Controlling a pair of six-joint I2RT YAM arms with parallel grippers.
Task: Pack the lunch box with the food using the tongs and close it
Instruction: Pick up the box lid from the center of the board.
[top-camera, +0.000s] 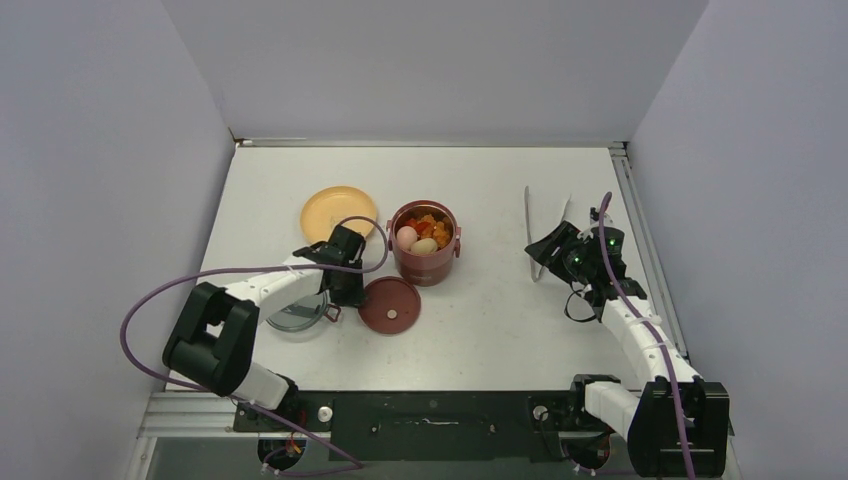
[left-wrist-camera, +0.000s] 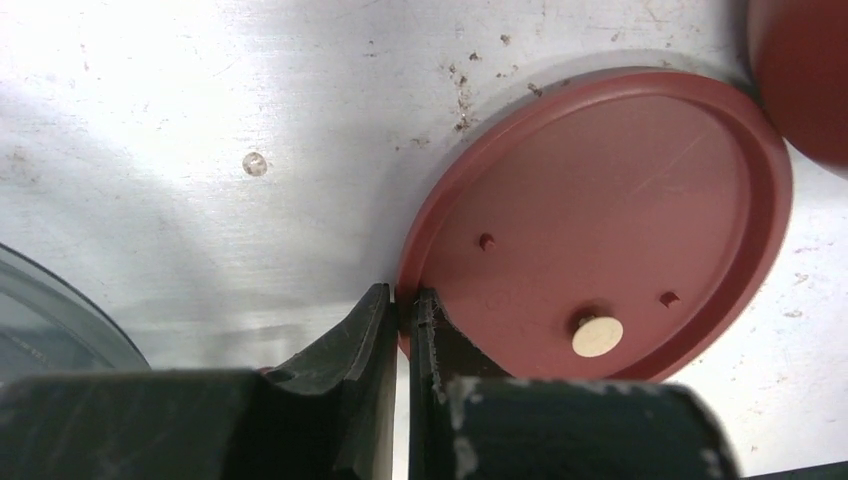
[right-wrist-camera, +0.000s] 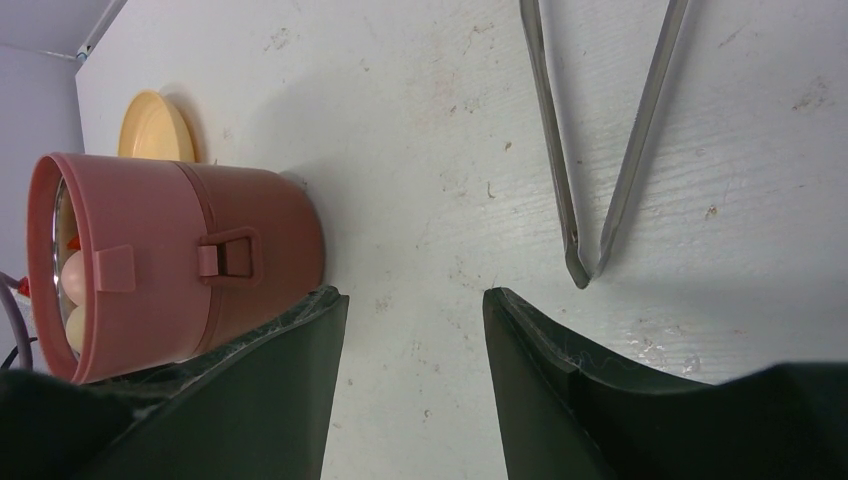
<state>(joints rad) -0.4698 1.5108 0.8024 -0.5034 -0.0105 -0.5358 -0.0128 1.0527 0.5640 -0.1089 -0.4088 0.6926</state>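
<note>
The lunch box's open top (top-camera: 424, 230) is higher and farther outward than my left gripper, which will next rise, carry the lid onto it and release.
The maroon lunch box (top-camera: 425, 262) stands mid-table, stacked and uncovered, with the food (top-camera: 425, 232) in its top tier: orange and red bits and two pale egg-like pieces. Its flat maroon disc lid (top-camera: 389, 305) lies on the table just in front. My left gripper (top-camera: 352, 297) is shut on that lid's left rim; in the left wrist view the fingertips (left-wrist-camera: 375, 310) pinch the edge of the lid (left-wrist-camera: 600, 220). The silver tongs (top-camera: 545, 232) lie on the table at the right. My right gripper (top-camera: 553, 247) hovers open just before their joined end (right-wrist-camera: 580, 270), holding nothing.
A yellow-orange plate (top-camera: 338, 213) lies behind the left gripper. A grey translucent lid (top-camera: 297, 315) sits under the left forearm, left of the maroon lid. The lunch box (right-wrist-camera: 180, 260) shows left of the right gripper's fingers.
</note>
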